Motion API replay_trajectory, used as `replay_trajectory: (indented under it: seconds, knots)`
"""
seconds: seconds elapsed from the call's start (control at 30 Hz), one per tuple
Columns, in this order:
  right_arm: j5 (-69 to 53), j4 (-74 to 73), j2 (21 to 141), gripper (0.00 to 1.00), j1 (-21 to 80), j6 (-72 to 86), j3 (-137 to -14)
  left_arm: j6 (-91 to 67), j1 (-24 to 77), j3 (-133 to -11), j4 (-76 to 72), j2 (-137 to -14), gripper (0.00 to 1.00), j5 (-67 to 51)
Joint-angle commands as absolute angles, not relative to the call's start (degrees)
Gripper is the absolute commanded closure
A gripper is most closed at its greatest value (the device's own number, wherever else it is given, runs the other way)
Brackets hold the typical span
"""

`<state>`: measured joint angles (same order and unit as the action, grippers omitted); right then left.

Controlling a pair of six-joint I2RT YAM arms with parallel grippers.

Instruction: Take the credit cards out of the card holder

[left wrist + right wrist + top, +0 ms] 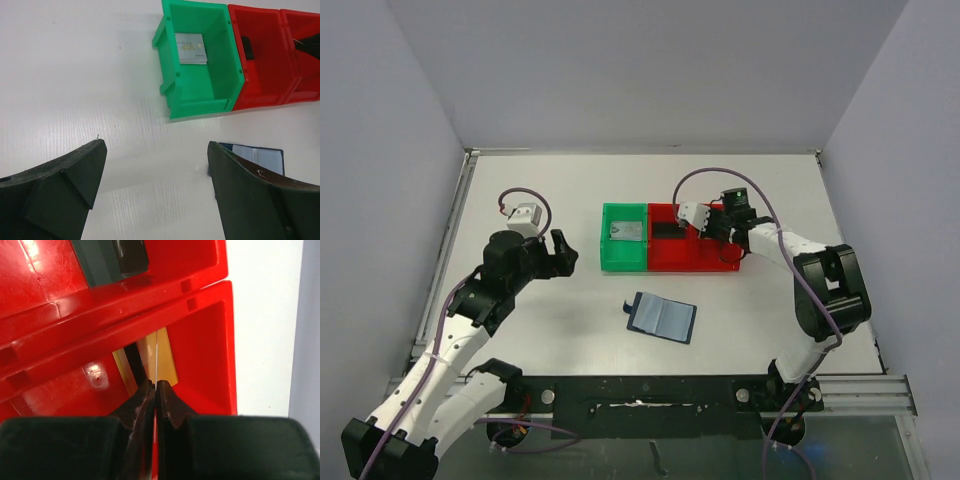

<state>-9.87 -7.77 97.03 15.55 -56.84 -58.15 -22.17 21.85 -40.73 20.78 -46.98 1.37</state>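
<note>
I will lower my right gripper toward the side of the red tray by the black card's tray and then open it, because the gold-orange card is already inside the red tray (710, 237) (150, 367).
The card holder (662, 317) lies open on the table, dark blue with pale pockets, and its corner shows in the left wrist view (260, 156). A silver-grey credit card (624, 232) (190, 48) lies in the green tray (625, 264). A black credit card (667, 230) (129, 252) lies in the left red tray (665, 262). My right gripper (712, 228) (156, 385) is down in the right red tray (210, 340), shut on the edge of a gold-orange credit card (166, 357) with a dark stripe. My left gripper (560, 252) (155, 150) hangs open over bare table, left of the trays.
The green tray (200, 107) and the two red trays (260, 95) stand side by side in a row at mid-table. The card holder lies in front of them, between the two arms. Grey walls close in the table's back and sides.
</note>
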Motion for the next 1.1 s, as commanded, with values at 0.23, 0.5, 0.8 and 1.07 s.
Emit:
replay_trajectory:
  seconds: [0.23,0.5,0.8,1.07]
  knots:
    - [-9.81,-5.72,102.55,0.99,16.06,-62.51,-64.32,-21.10,22.76,-41.19,18.02,-45.65,0.18,2.46]
    - [-11.36,-10.49,104.37,0.81,16.04,-62.98,-65.83,-20.92,22.85,-41.16,17.98,-45.77,0.18,2.48]
    - [-12.86,-11.76,103.02,0.62,15.52,-60.25,-65.47,-20.92,22.85,-41.08,17.99,-45.77,0.18,2.30]
    - [-14.13,-11.83,101.17,0.55,14.94,-58.10,-65.90,-20.94,22.85,-40.99,17.88,-46.02,0.19,1.95]
